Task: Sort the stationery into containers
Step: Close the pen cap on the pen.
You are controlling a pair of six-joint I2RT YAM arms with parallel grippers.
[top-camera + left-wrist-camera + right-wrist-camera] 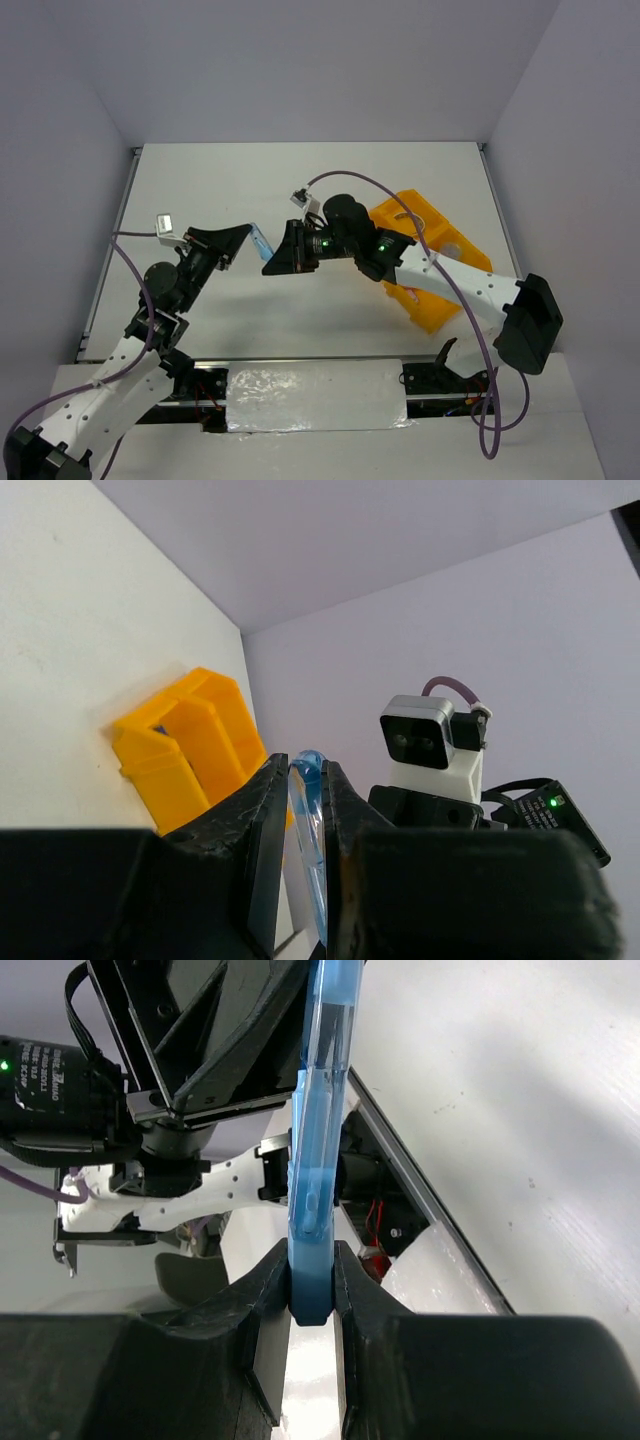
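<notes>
The robot will swing its right gripper to the right in the top view, tilt it down there and release, as a pink piece lies in the near section of the tray.
A blue pen-like piece (262, 243) hangs in the air over the middle of the table, held from both ends. My left gripper (250, 238) is shut on its clear blue end (308, 830), and the fingers press it from both sides. My right gripper (273, 262) is shut on its darker blue end (312, 1290), and the pen's body (322, 1090) runs up into the left gripper. The orange-yellow tray (428, 218) stands at the right, behind my right arm, and shows at the left of the left wrist view (190, 745). Other stationery is in view in the tray.
A shiny white sheet (315, 395) covers the rail between the arm bases at the near edge. Pale walls close off the table at the back and sides. My right wrist camera (430, 742) faces the left gripper at close range.
</notes>
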